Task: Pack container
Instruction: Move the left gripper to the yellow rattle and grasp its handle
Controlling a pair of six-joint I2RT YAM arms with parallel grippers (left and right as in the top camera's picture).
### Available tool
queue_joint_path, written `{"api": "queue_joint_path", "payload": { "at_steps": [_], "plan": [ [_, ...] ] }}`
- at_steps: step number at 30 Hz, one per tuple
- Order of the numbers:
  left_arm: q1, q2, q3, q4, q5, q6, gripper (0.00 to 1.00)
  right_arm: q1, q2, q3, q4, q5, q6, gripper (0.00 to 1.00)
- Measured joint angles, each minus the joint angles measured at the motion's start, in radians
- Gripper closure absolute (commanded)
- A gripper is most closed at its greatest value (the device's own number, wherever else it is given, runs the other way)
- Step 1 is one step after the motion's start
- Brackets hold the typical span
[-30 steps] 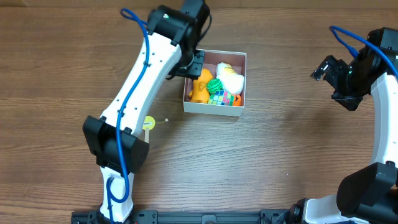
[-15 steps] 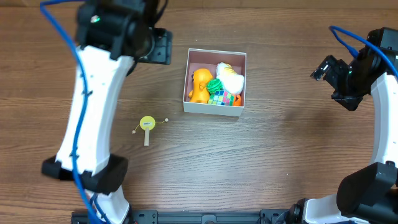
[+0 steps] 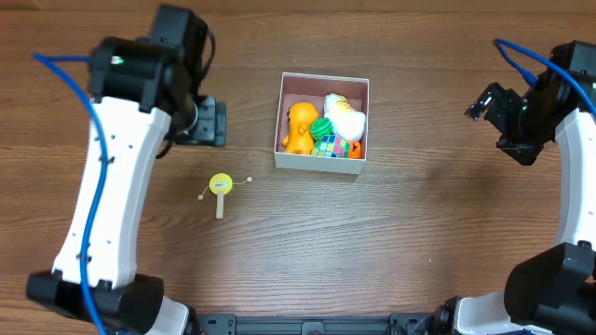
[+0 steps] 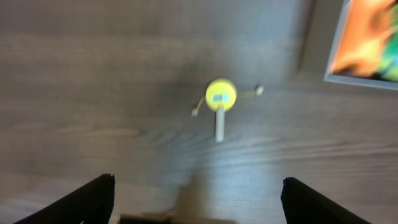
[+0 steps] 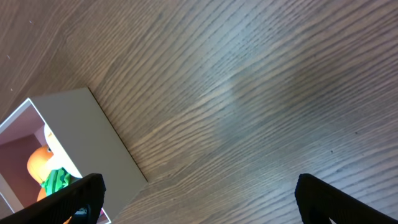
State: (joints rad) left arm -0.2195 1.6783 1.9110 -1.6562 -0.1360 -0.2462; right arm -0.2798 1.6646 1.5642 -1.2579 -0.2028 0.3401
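I will lower my left gripper next, onto the pale handle by the yellow head [image 3: 220, 199] [image 4: 219, 118]. The drum is below the gripper, and the slim handle fits between its fingers.
The container [image 3: 317, 160] is a square white box with a pink inside at the table's middle back. It holds an orange toy [image 3: 300, 128], a green toy [image 3: 322, 127], a white and yellow toy [image 3: 345, 116] and a colourful cube [image 3: 329, 146]. A small yellow rattle drum [image 3: 221, 186] with a pale handle lies on the table left of the box; it also shows in the left wrist view [image 4: 220, 99]. My left gripper [image 3: 212, 123] is open and empty, above the table back-left of the drum [image 4: 196, 193]. My right gripper [image 3: 488, 100] is open and empty, far right [image 5: 199, 193].
The container's white side wall [image 5: 93, 149] shows at the left of the right wrist view, and its corner [image 4: 367, 43] at the top right of the left wrist view. Wooden table [image 3: 419, 242] all around.
My left arm has swung away from the container, moving left and towards the front, and now sits near the yellow drum. The right arm has not moved.
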Motion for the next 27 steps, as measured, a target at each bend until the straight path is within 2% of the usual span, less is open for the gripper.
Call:
{"api": "queue_joint_path", "payload": {
  "at_steps": [8, 17, 27],
  "plan": [
    [0.004, 0.005, -0.411, 0.326, 0.032, -0.010, 0.11, 0.000, 0.000, 0.000, 0.001, 0.000, 0.000, 0.00],
    [0.049, 0.005, -0.822, 0.677, 0.141, -0.047, 0.22, 0.000, 0.000, 0.000, 0.001, 0.000, 0.000, 0.00],
    [0.050, 0.006, -0.994, 0.854, 0.164, -0.057, 0.31, 0.000, 0.000, 0.000, 0.000, 0.000, 0.000, 0.00]
  ]
}}
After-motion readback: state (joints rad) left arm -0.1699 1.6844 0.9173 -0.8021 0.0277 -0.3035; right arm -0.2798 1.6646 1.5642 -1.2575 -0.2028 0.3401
